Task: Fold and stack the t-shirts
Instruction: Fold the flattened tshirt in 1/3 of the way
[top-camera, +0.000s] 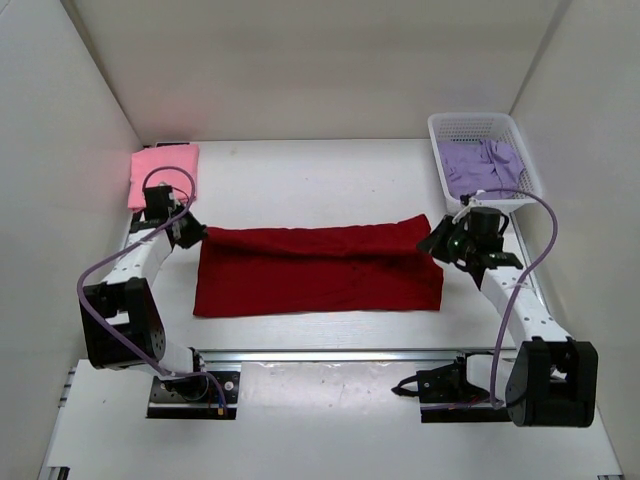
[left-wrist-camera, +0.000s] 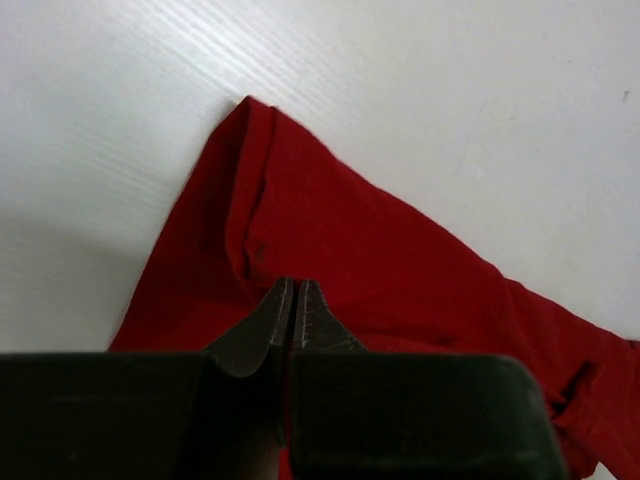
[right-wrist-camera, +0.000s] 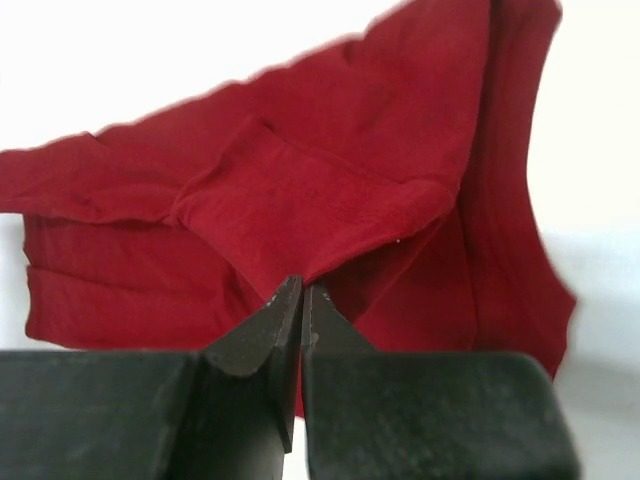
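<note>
I need to pull my left gripper back and down onto the dark red t-shirt's lower layer (top-camera: 212, 268) and let go of the cloth there, because that layer lies bare nearer my base.
The dark red t-shirt (top-camera: 318, 270) lies folded into a long band across the table middle. My left gripper (top-camera: 200, 236) is shut on its far left corner; the left wrist view shows the closed gripper (left-wrist-camera: 293, 290) pinching the red cloth (left-wrist-camera: 380, 260). My right gripper (top-camera: 432, 245) is shut on the far right corner; the right wrist view shows the gripper (right-wrist-camera: 301, 290) pinching a raised fold of the red shirt (right-wrist-camera: 300, 210). The pink t-shirt (top-camera: 163, 172) lies folded at the far left. The lavender t-shirt (top-camera: 482, 164) lies crumpled in the basket.
The white mesh basket (top-camera: 455, 128) stands at the far right corner, close behind my right wrist. White walls enclose the table on three sides. A metal rail (top-camera: 330, 354) runs along the near edge by the arm bases.
</note>
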